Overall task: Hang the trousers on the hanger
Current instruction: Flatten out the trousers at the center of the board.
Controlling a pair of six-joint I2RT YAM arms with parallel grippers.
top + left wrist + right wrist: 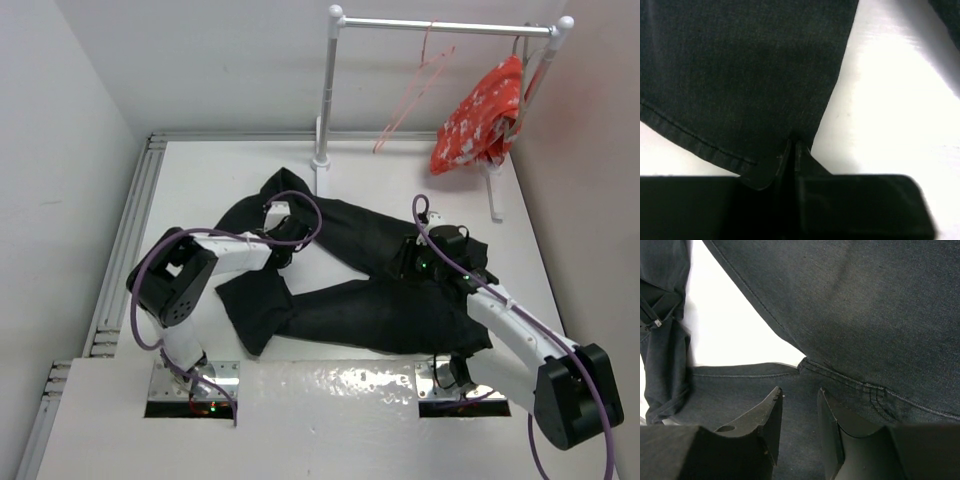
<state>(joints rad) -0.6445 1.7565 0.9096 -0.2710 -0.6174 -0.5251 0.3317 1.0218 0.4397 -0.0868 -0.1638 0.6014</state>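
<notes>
My right gripper will stay where it is next to the crotch seam and close its fingers on the dark cloth next, because they are already open over it.
The black trousers (350, 300) lie spread in a V on the white table (200, 180). My left gripper (280, 238) sits on the upper left leg. In the left wrist view its jaws (792, 146) are pressed together on the hemmed corner of the trousers (740, 75). My right gripper (413, 262) rests over the crotch area. In the right wrist view it (800, 392) is open just above the trousers (865, 315), close to the crotch seam, with nothing between the fingers. The pale pink hanger (412, 95) hangs from the rail at the back, apart from both grippers.
A white rail stand (327, 90) stands at the back of the table. A red-and-white patterned cloth (480, 115) hangs at its right end. Walls close in on the left and right. A slotted track (125, 250) runs along the table's left edge.
</notes>
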